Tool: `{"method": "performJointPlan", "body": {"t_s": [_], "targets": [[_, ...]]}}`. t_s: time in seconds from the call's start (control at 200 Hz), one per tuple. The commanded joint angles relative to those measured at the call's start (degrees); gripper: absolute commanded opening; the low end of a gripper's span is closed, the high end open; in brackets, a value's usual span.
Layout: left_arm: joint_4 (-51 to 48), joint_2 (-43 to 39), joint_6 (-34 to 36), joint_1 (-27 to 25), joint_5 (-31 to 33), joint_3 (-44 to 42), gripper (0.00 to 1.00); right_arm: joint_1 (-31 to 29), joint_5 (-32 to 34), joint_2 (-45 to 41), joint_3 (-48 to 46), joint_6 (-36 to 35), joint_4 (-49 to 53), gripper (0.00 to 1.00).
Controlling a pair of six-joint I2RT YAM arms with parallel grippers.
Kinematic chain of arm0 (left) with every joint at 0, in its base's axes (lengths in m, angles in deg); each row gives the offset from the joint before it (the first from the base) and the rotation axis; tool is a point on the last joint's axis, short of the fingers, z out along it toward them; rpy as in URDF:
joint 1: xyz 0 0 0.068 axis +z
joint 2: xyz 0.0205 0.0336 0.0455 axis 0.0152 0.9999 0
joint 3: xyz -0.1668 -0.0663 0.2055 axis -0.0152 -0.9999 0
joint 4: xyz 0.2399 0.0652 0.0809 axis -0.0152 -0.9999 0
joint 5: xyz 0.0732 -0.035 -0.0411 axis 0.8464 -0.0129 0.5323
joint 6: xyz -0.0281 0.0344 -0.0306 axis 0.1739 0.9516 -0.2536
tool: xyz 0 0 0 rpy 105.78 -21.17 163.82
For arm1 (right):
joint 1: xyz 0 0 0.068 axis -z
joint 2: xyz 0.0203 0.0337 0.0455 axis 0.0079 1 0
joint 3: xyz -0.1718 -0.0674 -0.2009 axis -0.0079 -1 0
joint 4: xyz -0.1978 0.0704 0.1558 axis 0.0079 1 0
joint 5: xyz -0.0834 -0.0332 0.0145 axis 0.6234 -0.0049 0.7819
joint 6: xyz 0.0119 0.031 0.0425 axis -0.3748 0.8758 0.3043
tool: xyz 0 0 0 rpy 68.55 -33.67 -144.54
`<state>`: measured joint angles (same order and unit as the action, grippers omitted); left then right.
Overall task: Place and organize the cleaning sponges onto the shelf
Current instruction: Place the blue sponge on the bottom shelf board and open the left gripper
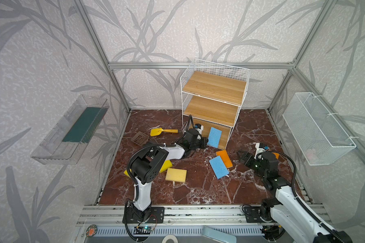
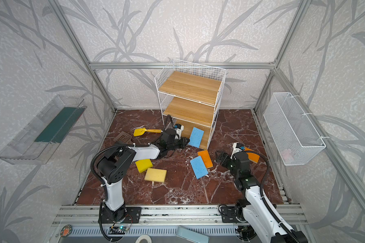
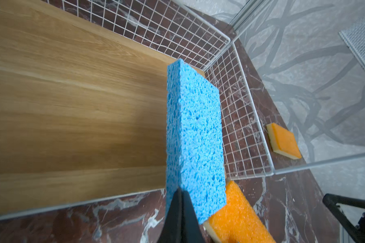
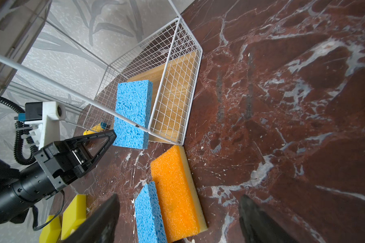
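Observation:
I should move my left gripper outward and down onto the lowest board (image 3: 72,105) beside the shelf's mesh side and release the light blue sponge, because it sticks out over the board's front edge.
The shelf (image 1: 215,83) (image 2: 190,87) stands at the back, its upper two wooden boards bare. My left gripper (image 1: 204,143) (image 3: 180,192) (image 4: 112,134) is shut on a light blue sponge (image 1: 214,137) (image 2: 196,137) (image 3: 195,130), held on edge at the open front of the lowest board (image 3: 72,105). On the floor lie a blue sponge (image 1: 219,167) (image 4: 149,214) against an orange one (image 1: 224,158) (image 4: 175,193), three yellow ones (image 1: 176,175) (image 2: 143,165), and another orange one (image 2: 252,157) (image 3: 283,144) behind my right arm. My right gripper (image 1: 240,154) (image 4: 178,198) hovers open, near the blue and orange pair.
A yellow scoop (image 1: 163,131) and a brown grid piece (image 1: 140,138) lie on the floor left of the shelf. On the left wall hangs a clear plastic tray (image 1: 70,130). A white mesh basket (image 1: 318,128) is fixed to the right wall.

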<state>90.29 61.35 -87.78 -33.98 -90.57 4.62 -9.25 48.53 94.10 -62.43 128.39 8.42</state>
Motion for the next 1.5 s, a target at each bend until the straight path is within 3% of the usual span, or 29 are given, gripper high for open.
{"method": "performJointPlan", "body": {"t_s": [0.0, 0.595, 1.414, 1.494], "targets": [[3.66, 2.38, -2.15, 0.74, -3.46, 3.01, 0.00, -0.26, -0.76, 0.42, 0.86, -0.75, -1.67, 0.86], [1.10, 12.58, -3.47, 1.23, -10.15, 12.51, 0.00, -0.51, -0.84, 1.41, 0.69, -0.90, -2.23, 0.86], [1.50, 15.12, -6.51, 0.24, -12.54, 15.75, 0.00, -0.78, -0.41, 0.82, 0.51, -0.96, -2.28, 0.86], [1.36, 15.33, -6.64, 0.14, -12.59, 15.95, 0.10, -0.78, -0.32, 0.74, 0.51, -0.92, -2.22, 0.86]]}}
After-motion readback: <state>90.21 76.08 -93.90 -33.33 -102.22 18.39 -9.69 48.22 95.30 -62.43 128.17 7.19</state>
